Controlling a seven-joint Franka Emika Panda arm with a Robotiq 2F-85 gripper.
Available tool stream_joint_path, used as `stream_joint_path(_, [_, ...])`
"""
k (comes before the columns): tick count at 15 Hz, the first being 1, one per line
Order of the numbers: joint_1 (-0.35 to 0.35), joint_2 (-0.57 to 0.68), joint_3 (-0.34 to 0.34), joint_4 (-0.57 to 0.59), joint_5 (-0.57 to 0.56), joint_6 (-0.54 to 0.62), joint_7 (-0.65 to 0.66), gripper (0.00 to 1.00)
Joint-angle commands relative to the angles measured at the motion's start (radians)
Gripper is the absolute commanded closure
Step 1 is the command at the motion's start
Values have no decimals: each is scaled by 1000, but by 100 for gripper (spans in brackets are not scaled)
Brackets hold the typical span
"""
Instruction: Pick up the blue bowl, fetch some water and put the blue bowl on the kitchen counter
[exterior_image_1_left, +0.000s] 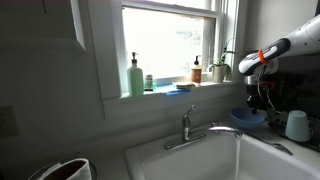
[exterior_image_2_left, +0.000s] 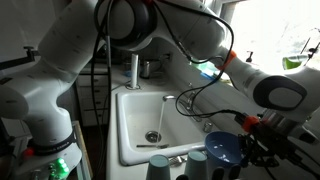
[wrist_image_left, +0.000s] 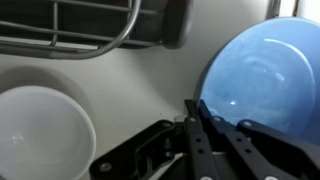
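My gripper will lower the blue bowl slightly onto the counter, away from the wire rack, before it opens, because the bowl is already beside the sink.
The blue bowl (exterior_image_1_left: 248, 117) is at the right of the sink, over the dim kitchen counter (exterior_image_1_left: 305, 148); it also shows in an exterior view (exterior_image_2_left: 224, 150). In the wrist view the blue bowl (wrist_image_left: 262, 70) fills the upper right. My gripper (wrist_image_left: 200, 118) is shut with its fingers pinching the bowl's near rim. It shows above the bowl in exterior view 1 and to the right of it in exterior view 2 (exterior_image_1_left: 262, 88) (exterior_image_2_left: 252, 140). I cannot tell whether the bowl rests on the counter or hangs just above it. I cannot make out water in the bowl.
The white sink (exterior_image_2_left: 135, 125) with its faucet (exterior_image_1_left: 188, 125) lies beside the bowl. A white cup (exterior_image_1_left: 297, 125) stands close on the counter and shows in the wrist view (wrist_image_left: 40, 130). A wire rack (wrist_image_left: 90, 25) is behind. Pale blue cups (exterior_image_2_left: 160, 165) stand at the sink's edge. Bottles (exterior_image_1_left: 135, 76) line the window sill.
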Motion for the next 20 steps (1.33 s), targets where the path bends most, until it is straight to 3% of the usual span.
stream_joint_path(1, [-30,79,17,129,23,-42,29,99])
stream_joint_path(5, [-31,134,19,197,10,-51,66,99])
stream_joint_path(7, [-30,158,18,227,5,-59,81,81])
stream_joint_path(8, [-28,167,17,239,1,-60,90,66])
stream_joint_path(10, [-30,177,20,260,5,-68,102,60])
stream_joint_path(18, [12,52,5,122,5,-44,102,5])
stream_joint_path(20, [22,18,4,74,6,-21,111,0])
